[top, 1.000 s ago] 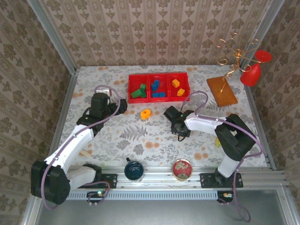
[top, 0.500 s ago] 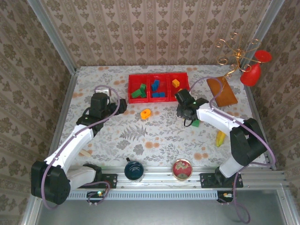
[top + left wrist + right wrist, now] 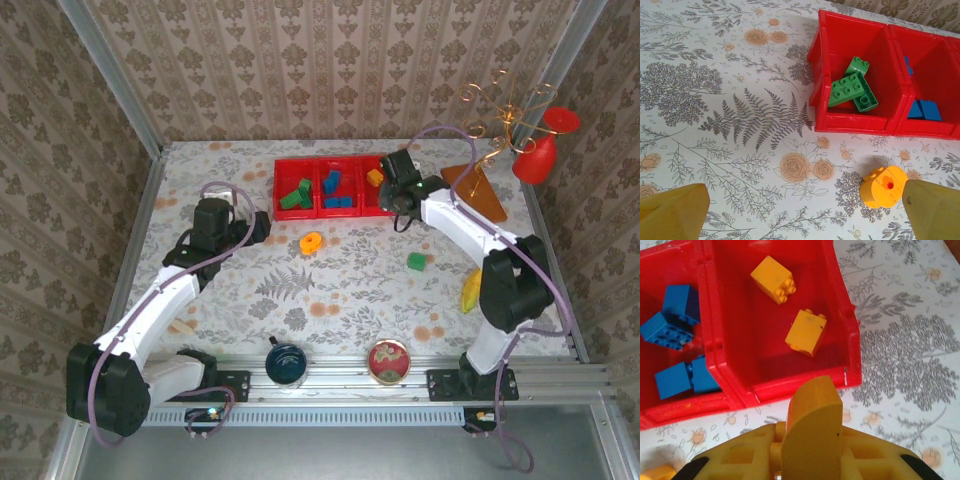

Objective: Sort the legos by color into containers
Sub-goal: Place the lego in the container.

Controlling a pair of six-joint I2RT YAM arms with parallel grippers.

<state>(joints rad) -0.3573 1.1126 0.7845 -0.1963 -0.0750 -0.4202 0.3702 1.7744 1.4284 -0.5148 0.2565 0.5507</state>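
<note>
The right gripper carries the matching yellow brick outward next, past the near edge of the yellow bricks' compartment [image 3: 370,194] [image 3: 773,332], and releases it inside.
The red tray [image 3: 337,210] holds green bricks [image 3: 852,89] in its left compartment, blue bricks [image 3: 670,330] in the middle and two yellow bricks [image 3: 806,332] in the right. My right gripper [image 3: 400,192] hovers at the near edge of the right compartment, shut on a yellow round-topped brick [image 3: 812,415]. An orange rounded brick [image 3: 311,242] lies in front of the tray, and a green brick [image 3: 417,262] lies loose on the table. My left gripper [image 3: 805,210] is open above the table, with the orange rounded brick [image 3: 883,186] close to its right finger [image 3: 932,205].
A yellow banana-like object [image 3: 470,290] lies at the right. A dark blue cup [image 3: 286,362] and a round red tin [image 3: 388,360] stand by the near rail. A brown board [image 3: 473,193], a gold wire stand [image 3: 505,115] and a red goblet [image 3: 540,150] occupy the back right.
My right arm has swung from the table's middle back to the tray's right compartment, uncovering the loose green brick. The left arm has stayed still.
</note>
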